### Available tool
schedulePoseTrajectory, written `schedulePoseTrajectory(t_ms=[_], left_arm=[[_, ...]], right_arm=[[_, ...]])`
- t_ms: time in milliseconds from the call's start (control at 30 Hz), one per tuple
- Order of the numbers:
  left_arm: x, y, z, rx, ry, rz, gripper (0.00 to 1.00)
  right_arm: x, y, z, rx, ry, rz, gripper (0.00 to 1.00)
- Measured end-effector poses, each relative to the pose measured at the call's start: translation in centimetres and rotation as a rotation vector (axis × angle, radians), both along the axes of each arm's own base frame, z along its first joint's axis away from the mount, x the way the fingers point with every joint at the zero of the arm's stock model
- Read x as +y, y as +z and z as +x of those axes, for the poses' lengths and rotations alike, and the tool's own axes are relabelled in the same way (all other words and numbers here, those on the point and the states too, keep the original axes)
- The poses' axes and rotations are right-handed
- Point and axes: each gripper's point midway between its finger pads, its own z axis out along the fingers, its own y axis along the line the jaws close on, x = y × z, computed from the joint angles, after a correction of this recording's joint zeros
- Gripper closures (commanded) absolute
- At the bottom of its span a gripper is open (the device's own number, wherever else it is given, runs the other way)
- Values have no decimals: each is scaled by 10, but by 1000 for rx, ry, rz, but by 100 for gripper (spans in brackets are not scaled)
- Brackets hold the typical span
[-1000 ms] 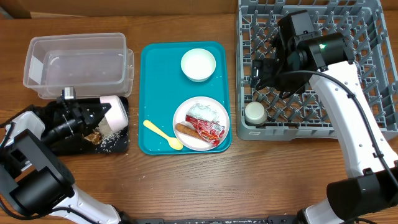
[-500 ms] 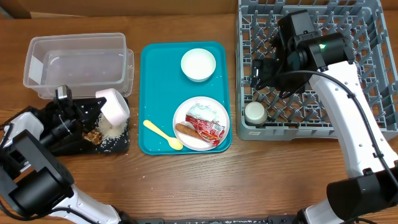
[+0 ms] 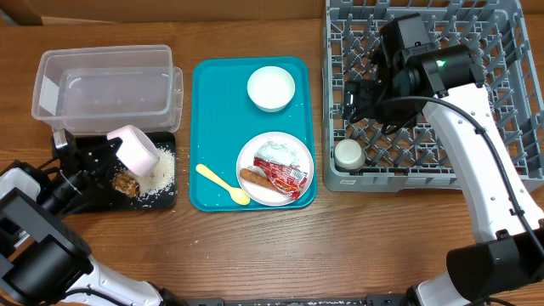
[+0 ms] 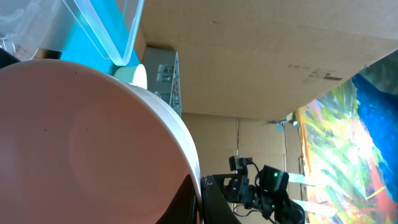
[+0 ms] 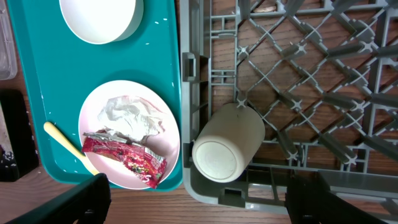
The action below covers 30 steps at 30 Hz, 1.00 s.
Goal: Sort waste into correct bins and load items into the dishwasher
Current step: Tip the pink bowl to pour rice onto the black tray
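Observation:
I should next lift my left gripper, turn the pale pink bowl upright and lower it down onto the bare teal tray (image 3: 221, 99) (image 4: 94, 57) beside the white bowl.
My left gripper (image 3: 109, 153) is shut on the rim of a pale pink bowl (image 3: 133, 148) and holds it tipped on its side over the black tray (image 3: 158, 202). The bowl fills the left wrist view (image 4: 87, 137), with the gripper (image 4: 203, 199) pinching its rim. White rice (image 3: 158, 172) and a brown crumbly lump (image 3: 127, 184) lie on the black tray. The clear tub (image 3: 106, 89) stands behind it. My right gripper (image 3: 359, 98) is open and empty above the grey rack (image 3: 476, 51), over the white cup (image 3: 348, 154) standing upside down.
The teal tray (image 3: 212, 102) holds a white bowl (image 3: 271, 87), a yellow spoon (image 3: 223, 184) and a white plate (image 3: 255, 153). On the plate lie a napkin (image 3: 282, 152), a red-and-white wrapper (image 3: 287, 177) and a sausage (image 3: 252, 178).
My left gripper has drawn left with the pink bowl, which is still tipped on its side. More rice now lies on the black tray. The right arm has not moved.

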Motion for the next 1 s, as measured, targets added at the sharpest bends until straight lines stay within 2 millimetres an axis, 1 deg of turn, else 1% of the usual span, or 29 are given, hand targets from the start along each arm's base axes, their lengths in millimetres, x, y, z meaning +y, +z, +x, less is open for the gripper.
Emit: schedulePoseTrajectory(t_ms=[233,300,367,433,500,600,700,733,800,833,867,1000], left_arm=[[-2,1,-2,22,-1,-23,96],[-5,4,-4,42,-4,-43,96],[-12,11,-5,62,-18,-64,96],[-23,27,-3,62,-50,-63,96],[-35,51,2,6,-94,-8,96],[-60,97,13,-187,-186,165,96],[-93,142,20,-387,-295,322,96],[-105,153,23,-456,-334,376,96],[-127,167,33,-579,-411,488,96],[-140,167,42,-620,-458,565,96],[-149,166,49,-622,-485,608,96],[-189,127,84,-445,-546,883,96]], right_arm=[[0,0,0,0,0,0,8],[0,0,0,0,0,0,8],[0,0,0,0,0,0,8],[0,0,0,0,0,0,8],[0,0,0,0,0,0,8],[0,0,0,0,0,0,8],[0,0,0,-1,0,0,8],[0,0,0,0,0,0,8],[0,0,0,0,0,0,8],[0,0,0,0,0,0,8],[0,0,0,0,0,0,8],[0,0,0,0,0,0,8]])
